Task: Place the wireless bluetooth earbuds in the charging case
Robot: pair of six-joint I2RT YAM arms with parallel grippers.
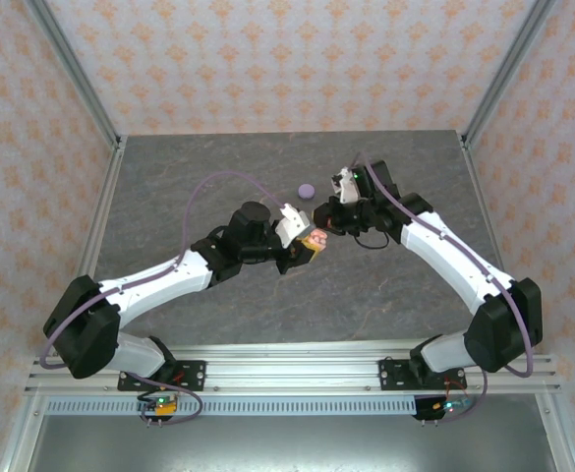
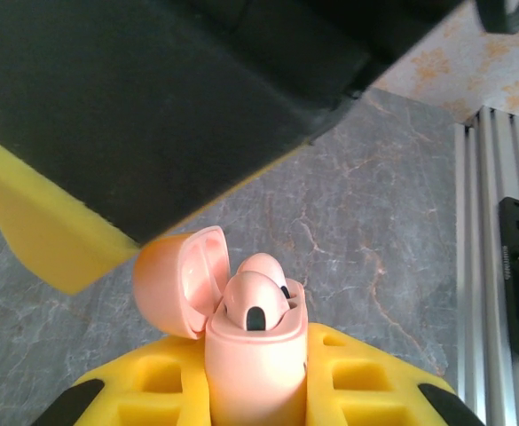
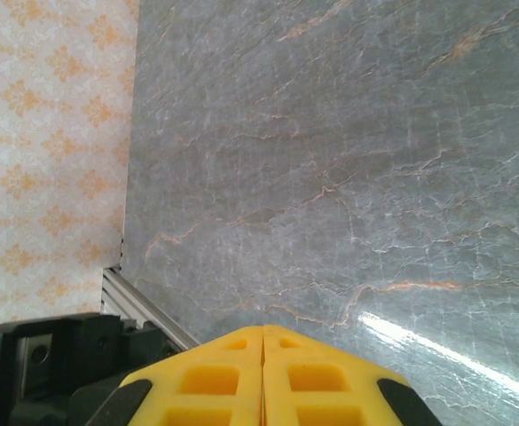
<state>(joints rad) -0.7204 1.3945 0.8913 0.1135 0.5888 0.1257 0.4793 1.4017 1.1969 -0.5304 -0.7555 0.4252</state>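
Next, the left gripper lowers with the case toward the bare marble nearer than the lilac case and releases it, since both pink earbuds sit in their wells.
A pale pink charging case point(image 2: 255, 373) stands upright between the yellow fingers point(image 2: 365, 377) of my left gripper point(image 2: 255, 355), which is shut on it. Its lid point(image 2: 175, 280) is flipped open to the left. Two pink earbuds point(image 2: 252, 300) sit in the case's wells, one behind the other. In the top view the case point(image 1: 316, 239) is held above mid-table by the left gripper point(image 1: 310, 248). My right gripper point(image 1: 328, 222) hovers just above it, and its black body point(image 2: 153, 89) and yellow finger point(image 2: 46, 240) loom over the case. The right gripper point(image 3: 263, 333) is shut with nothing between its fingers.
A small round lilac case point(image 1: 306, 190) lies closed on the grey marble table point(image 1: 199, 197) behind the grippers. Aluminium frame rails point(image 1: 98, 211) border the table at the sides. Patterned walls enclose the space.
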